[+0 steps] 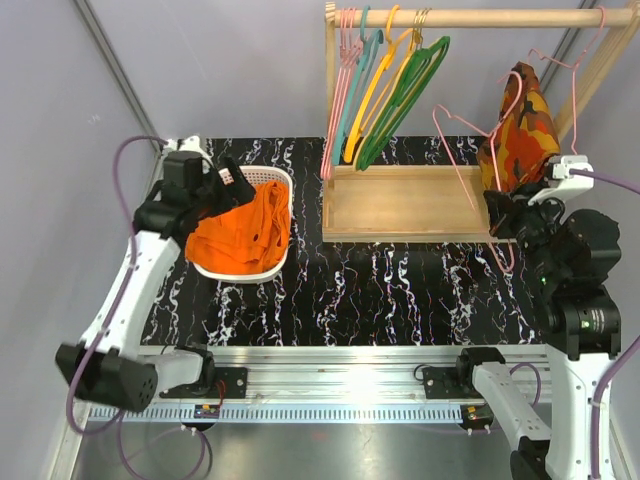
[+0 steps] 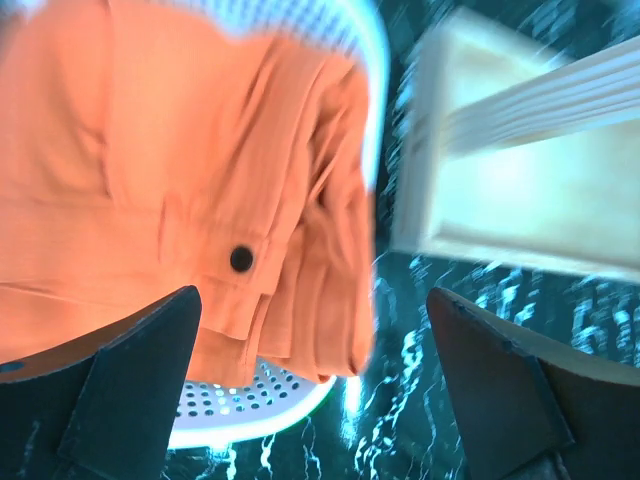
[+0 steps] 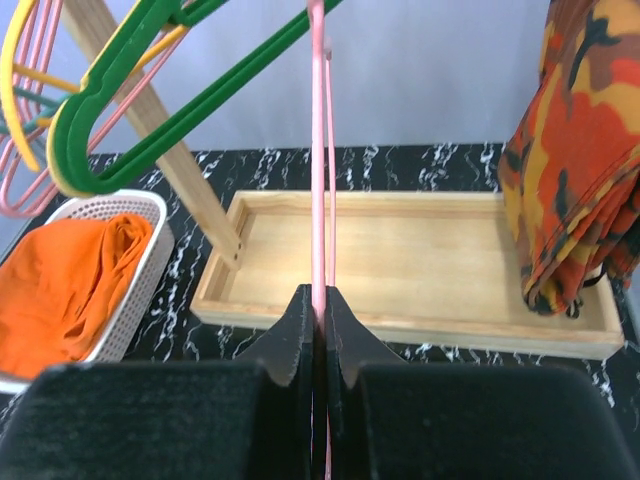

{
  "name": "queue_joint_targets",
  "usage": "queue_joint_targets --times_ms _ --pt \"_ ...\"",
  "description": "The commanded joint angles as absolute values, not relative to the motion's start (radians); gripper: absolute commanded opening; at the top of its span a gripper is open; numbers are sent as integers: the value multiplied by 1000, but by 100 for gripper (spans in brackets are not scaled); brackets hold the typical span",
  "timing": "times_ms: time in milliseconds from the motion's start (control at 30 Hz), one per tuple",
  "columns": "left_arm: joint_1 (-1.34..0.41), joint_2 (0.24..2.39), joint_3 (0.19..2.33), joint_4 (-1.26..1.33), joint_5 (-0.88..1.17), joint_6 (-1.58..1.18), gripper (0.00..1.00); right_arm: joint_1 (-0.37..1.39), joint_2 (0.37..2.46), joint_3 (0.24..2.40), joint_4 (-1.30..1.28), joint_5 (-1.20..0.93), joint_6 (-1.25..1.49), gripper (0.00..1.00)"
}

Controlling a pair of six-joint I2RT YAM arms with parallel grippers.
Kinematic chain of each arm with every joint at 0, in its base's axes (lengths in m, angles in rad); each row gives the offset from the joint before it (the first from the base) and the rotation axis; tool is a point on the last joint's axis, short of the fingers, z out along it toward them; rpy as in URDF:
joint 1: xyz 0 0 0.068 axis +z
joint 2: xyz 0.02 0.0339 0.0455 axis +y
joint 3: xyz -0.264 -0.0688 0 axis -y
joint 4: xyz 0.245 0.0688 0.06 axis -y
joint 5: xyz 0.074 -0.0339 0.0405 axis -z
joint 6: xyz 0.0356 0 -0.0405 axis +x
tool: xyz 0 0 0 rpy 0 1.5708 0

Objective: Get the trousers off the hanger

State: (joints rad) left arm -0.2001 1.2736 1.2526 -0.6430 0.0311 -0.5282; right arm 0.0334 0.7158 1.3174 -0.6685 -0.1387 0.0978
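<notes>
The pink hanger is bare. The right gripper raises the hook toward the rack's bar point(image 1: 505, 18) next, then sets the hook over it and releases.
The bright orange trousers point(image 1: 243, 236) lie bunched in the white basket point(image 1: 277, 181), off the hanger. My left gripper point(image 1: 238, 188) hovers over the basket's left side, open. In the left wrist view its gripper point(image 2: 315, 335) shows wide-apart fingers point(image 2: 130, 390) with nothing between them, and the trousers point(image 2: 180, 170) lie just beyond. My right gripper point(image 1: 497, 212) is shut on the thin pink hanger point(image 1: 462, 168), which stands bare over the wooden tray. The right wrist view shows that gripper point(image 3: 320, 300) pinching the hanger point(image 3: 317, 150) wire.
A wooden tray point(image 1: 400, 203) sits at the back centre under a wooden rack point(image 1: 470, 17) carrying pink, teal, yellow and green hangers point(image 1: 385, 85). A camouflage garment point(image 1: 520, 125) hangs at the rack's right end, close to my right arm.
</notes>
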Motion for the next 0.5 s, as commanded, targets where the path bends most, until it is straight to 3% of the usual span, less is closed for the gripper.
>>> queue_joint_targets --times_ms 0,267,467 --pt "-204 1142 1304 -750 -23 -465 99 37 738 1335 -493 -95 57 0" --pt "-204 772 1160 -715 -14 -345 99 37 868 1359 -301 -55 26 0" --pt "-204 534 974 -666 -164 -279 99 37 1012 1434 -232 28 8 0"
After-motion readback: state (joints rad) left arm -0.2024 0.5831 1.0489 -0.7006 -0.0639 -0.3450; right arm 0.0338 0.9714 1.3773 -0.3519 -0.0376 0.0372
